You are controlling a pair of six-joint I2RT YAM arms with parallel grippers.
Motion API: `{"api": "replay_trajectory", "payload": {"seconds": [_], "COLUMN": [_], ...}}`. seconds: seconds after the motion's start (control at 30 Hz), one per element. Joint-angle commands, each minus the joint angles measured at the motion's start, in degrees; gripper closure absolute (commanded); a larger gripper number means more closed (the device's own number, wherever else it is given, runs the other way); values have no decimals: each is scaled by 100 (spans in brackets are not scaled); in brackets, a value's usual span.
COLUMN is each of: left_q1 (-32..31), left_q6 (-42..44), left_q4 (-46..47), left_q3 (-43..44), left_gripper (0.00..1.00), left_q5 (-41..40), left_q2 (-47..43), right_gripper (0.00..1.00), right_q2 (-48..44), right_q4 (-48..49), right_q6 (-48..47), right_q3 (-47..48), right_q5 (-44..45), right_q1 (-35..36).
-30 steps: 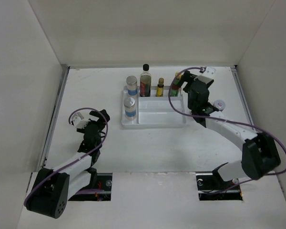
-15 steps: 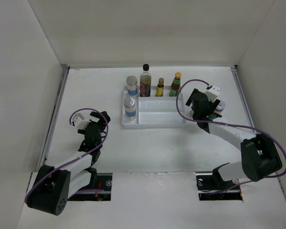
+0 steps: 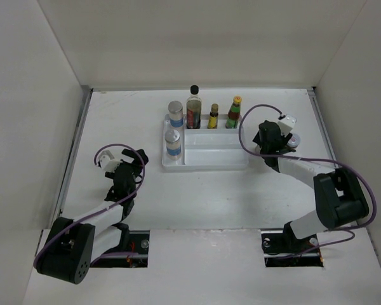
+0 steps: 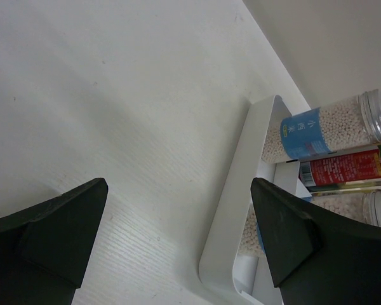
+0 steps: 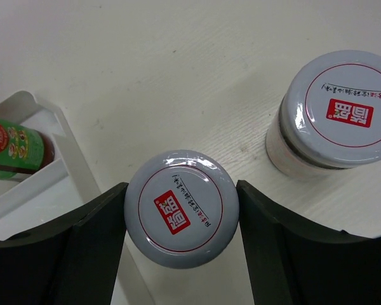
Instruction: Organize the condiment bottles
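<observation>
The robot should raise its right gripper and lower it into the front section of the tray beside the blue-labelled jar, because that spot is to the gripper's left in the top view.
In the white tray (image 3: 206, 159) stand two grey-lidded, blue-labelled jars (image 3: 175, 113) (image 3: 173, 141), a tall black-capped dark bottle (image 3: 193, 108), a small yellow bottle (image 3: 213, 117) and a yellow-capped bottle (image 3: 234, 112). Right of the tray, my right gripper (image 3: 273, 137) is down over a short white-lidded jar (image 5: 181, 208). Both fingers press against that lid, so the gripper (image 5: 180, 190) is shut on it. A second white-lidded jar (image 5: 343, 111) (image 3: 294, 140) stands just beside it on the table. My left gripper (image 3: 124, 166) (image 4: 178, 235) is open and holds nothing, left of the tray.
The tray's front compartment (image 3: 213, 155) holds nothing. In the left wrist view the tray's rounded corner (image 4: 225, 254) lies between the open fingers, with a blue-labelled jar (image 4: 324, 127) behind it. White walls enclose the table on three sides.
My right gripper moved from the tray's back right corner down to the jar right of the tray, and its jaws closed onto the lid. The left arm barely shifted.
</observation>
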Motion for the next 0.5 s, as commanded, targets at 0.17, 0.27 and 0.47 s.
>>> {"api": "replay_trajectory", "payload": {"seconds": [0.17, 0.27, 0.47], "left_q1": [31, 31, 39], "left_q6": [-67, -67, -67], "left_q4": [191, 191, 208], "left_q3": [154, 163, 171], "left_gripper": [0, 0, 0], "left_q5": [107, 142, 151], "left_q2": [57, 66, 101], "right_gripper": [60, 60, 59], "right_q2": [-1102, -1129, -481], "right_q4": [719, 667, 824], "right_q6": [-820, -926, -812], "right_q3": [164, 366, 911], "right_q5": [783, 748, 72], "right_q1": [968, 1610, 2928]}}
